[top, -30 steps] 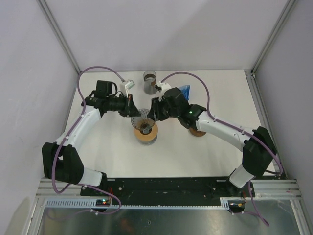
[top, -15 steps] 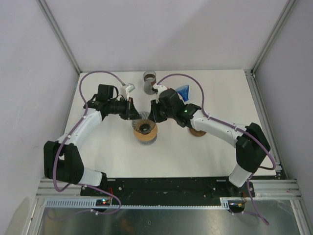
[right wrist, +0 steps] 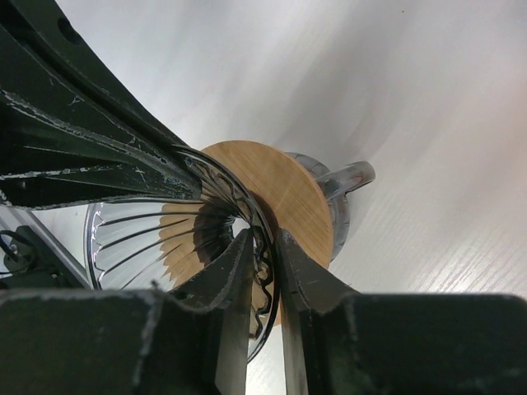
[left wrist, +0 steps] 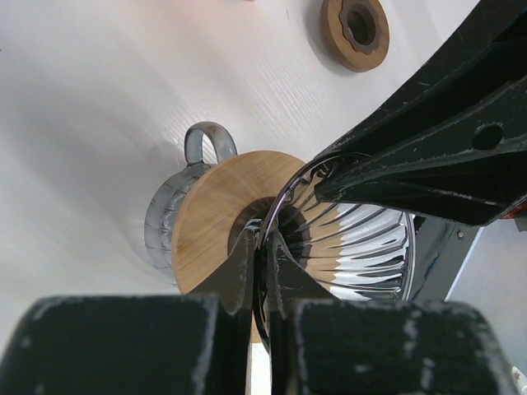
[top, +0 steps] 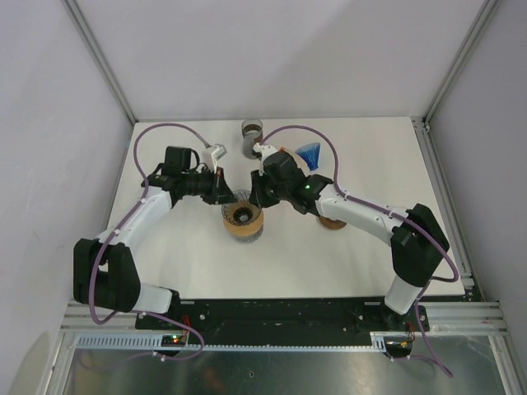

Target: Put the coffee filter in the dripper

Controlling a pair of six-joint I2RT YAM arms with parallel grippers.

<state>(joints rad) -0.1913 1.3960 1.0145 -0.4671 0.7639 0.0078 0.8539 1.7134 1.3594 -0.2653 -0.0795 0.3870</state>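
Note:
Next, my left gripper eases slightly outward and opens its fingers to release the dripper's rim (top: 224, 208) (left wrist: 280, 202) between them, as the collar rests on the mug.
The dripper (top: 244, 216) is a ribbed glass cone (left wrist: 354, 239) with a round wooden collar (left wrist: 210, 218), standing on a glass mug with a handle (left wrist: 206, 141) at the table's middle. My left gripper (top: 224, 194) is shut on the dripper's left rim, one finger inside and one outside (left wrist: 263, 240). From the opposite side my right gripper (top: 256, 196) pinches the rim (right wrist: 265, 240) the same way. The cone (right wrist: 148, 239) looks empty in both wrist views. I cannot make out the coffee filter for certain.
A grey cup (top: 251, 140) with something brown in it stands at the back. A blue fan-shaped thing (top: 309, 153) lies right of it. A wooden ring (top: 332, 220) (left wrist: 355, 33) lies under my right forearm. White walls and metal posts enclose the table.
My right gripper has slid a little left and shut on the dripper's rim. The left gripper has kept its grip and moved down.

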